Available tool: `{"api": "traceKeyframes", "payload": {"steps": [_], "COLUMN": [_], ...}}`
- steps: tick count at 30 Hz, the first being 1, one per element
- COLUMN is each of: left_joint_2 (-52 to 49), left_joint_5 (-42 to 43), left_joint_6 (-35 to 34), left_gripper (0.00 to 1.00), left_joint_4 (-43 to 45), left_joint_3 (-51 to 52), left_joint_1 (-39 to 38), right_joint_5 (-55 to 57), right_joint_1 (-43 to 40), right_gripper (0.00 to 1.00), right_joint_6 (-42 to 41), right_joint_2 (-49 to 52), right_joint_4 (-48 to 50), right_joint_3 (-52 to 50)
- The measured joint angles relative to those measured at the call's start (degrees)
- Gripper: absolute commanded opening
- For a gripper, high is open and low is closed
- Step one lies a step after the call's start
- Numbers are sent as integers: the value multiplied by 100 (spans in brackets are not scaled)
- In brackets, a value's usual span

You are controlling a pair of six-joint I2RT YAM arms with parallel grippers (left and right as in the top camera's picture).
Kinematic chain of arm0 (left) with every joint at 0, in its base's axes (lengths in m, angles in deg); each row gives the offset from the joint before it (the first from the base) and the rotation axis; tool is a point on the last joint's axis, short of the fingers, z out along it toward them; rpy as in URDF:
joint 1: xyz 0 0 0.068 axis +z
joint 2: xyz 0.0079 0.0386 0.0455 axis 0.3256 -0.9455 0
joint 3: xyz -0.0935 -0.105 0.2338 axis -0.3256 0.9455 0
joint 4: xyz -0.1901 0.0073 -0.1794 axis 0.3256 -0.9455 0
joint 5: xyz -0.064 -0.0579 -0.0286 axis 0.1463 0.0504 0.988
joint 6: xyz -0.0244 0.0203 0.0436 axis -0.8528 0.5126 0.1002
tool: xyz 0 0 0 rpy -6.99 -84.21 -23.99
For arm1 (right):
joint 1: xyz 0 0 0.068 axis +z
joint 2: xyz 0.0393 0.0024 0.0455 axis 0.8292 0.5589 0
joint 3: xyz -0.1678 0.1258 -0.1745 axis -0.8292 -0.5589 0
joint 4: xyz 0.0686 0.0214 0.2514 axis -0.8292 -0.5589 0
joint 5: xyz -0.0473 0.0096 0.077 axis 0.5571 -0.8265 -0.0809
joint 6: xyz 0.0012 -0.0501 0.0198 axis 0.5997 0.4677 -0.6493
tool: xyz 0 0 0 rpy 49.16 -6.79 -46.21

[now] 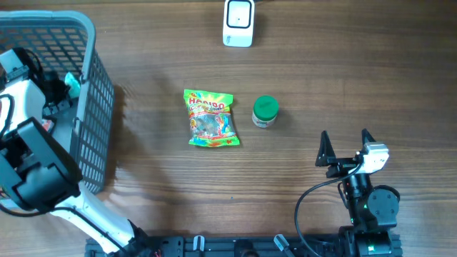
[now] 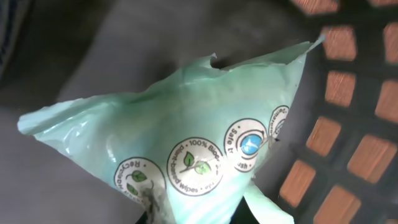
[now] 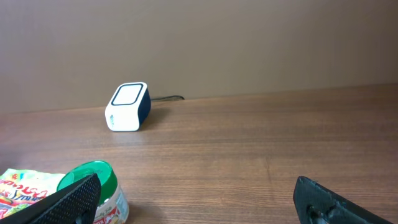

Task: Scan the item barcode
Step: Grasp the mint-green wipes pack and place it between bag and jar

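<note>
My left gripper lifts over the basket's mesh side next, then lowers between the Haribo bag and green-lidded jar (image 1: 244,119), where bare table shows.
My left gripper (image 1: 63,89) is down inside the grey basket (image 1: 93,78), shut on a mint-green pack of wipes (image 2: 186,130). In the left wrist view the pack fills the frame, its lower edge pinched at my jaws (image 2: 199,216); no barcode shows on this face. From above only a teal corner of the pack (image 1: 71,83) is visible. The white barcode scanner (image 1: 238,23) stands at the table's far edge, also seen in the right wrist view (image 3: 129,106). My right gripper (image 1: 346,148) rests open near the front right, nothing between its fingers (image 3: 68,200).
A Haribo sweets bag (image 1: 209,118) lies mid-table, with a green-lidded jar (image 1: 265,111) just to its right. The jar (image 3: 93,186) sits close by my right gripper's left finger. The basket's mesh wall (image 2: 348,143) is close on the pack's right.
</note>
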Motion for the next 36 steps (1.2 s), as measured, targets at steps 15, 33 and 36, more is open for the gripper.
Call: {"api": "traceKeyframes", "payload": {"steps": [15, 33, 36], "left_joint_2": [4625, 44, 52], "left_joint_5": [-144, -1176, -1091], "left_joint_6": [837, 4181, 4621], "left_gripper": [5, 89, 100], "left_joint_4": [164, -1381, -1742], "left_joint_3": [-273, -138, -162], "left_joint_1": [-3891, -6542, -6516], "right_joint_5": [0, 2, 0], "right_joint_1": [0, 4, 4], "right_gripper": [100, 100, 100], "right_joint_6": [0, 0, 0], "right_joint_2": [0, 0, 0], "right_joint_4": [-2, 0, 0], "right_joint_3": [0, 0, 0]}}
